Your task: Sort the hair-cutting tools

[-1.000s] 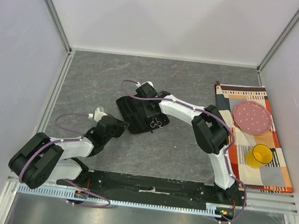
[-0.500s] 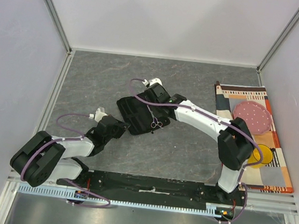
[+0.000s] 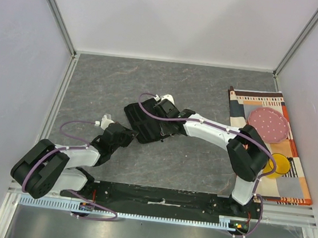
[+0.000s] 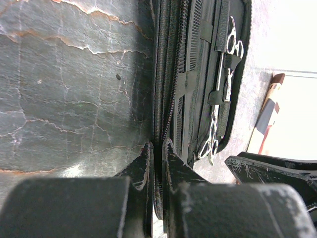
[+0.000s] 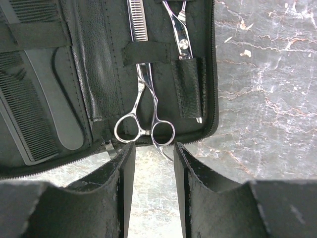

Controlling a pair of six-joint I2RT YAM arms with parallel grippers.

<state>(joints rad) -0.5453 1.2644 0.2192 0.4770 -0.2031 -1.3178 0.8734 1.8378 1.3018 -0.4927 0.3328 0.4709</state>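
Observation:
Bare tabletop lies back of my left gripper, to its right in the top view, so I should drag the pouch's zipper edge there to straighten the slanted pouch, then release.
A black pouch (image 3: 139,118) lies open on the grey table. My left gripper (image 3: 124,134) is shut on its near zipper edge (image 4: 157,124). In the right wrist view, one pair of silver scissors (image 5: 143,130) sits under a strap with its finger rings at the pouch's rim. A second pair (image 5: 180,39) is tucked in a pocket beside it. A black comb (image 5: 27,119) and a narrow-handled black tool (image 5: 67,109) lie in the left pockets. My right gripper (image 5: 152,146) is open, its fingertips just short of the first pair's rings, holding nothing.
A patterned cloth (image 3: 253,101) lies at the right edge of the table, with a pink dotted plate (image 3: 269,123) and a yellow cup (image 3: 277,165) on it. White walls and metal rails close in the table.
My right arm has swung its elbow out to the right, and its gripper now covers the scissor handles in the top view. The left arm and the pouch have not moved.

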